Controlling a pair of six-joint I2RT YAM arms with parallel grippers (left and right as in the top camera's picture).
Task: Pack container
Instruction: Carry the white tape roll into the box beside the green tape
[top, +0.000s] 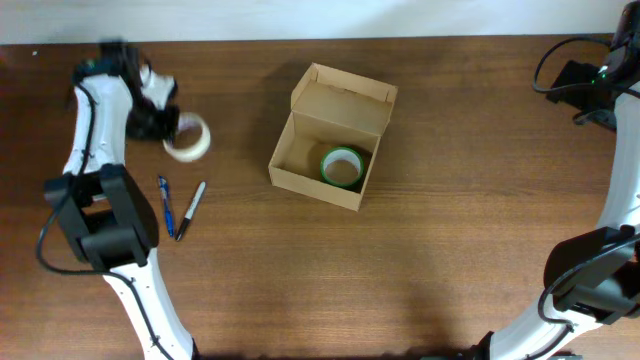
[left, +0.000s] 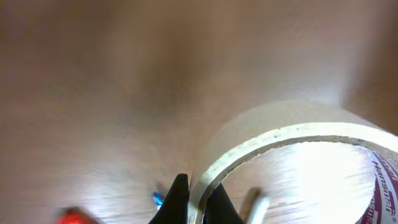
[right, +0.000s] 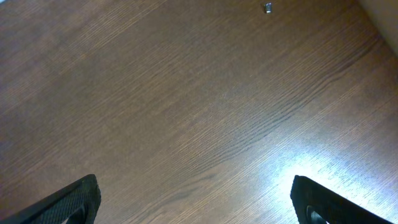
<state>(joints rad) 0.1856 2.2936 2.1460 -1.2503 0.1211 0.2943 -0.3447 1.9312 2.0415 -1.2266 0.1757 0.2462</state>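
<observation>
Since the container is open, I will move my left gripper to the right in the overhead view, lower the whitish roll (top: 188, 138) onto the green tape roll (top: 341, 166), and release.
The tan cardboard container (top: 322, 140) stands open at the table's middle, its flap lid raised at the back. A green tape roll (top: 341, 166) lies inside it. My left gripper (top: 163, 122) is at the far left and is shut on the wall of a whitish tape roll (top: 188, 138). In the left wrist view the two black fingers (left: 198, 202) pinch the roll's rim (left: 292, 134), held above the table. My right gripper (right: 196, 202) is open and empty over bare wood at the far right.
A blue pen (top: 165, 206) and a silver pen (top: 192, 209) lie on the table in front of the left arm. The blue pen tip (left: 158, 199) shows blurred in the left wrist view. The table's back edge (top: 320, 42) runs along the top.
</observation>
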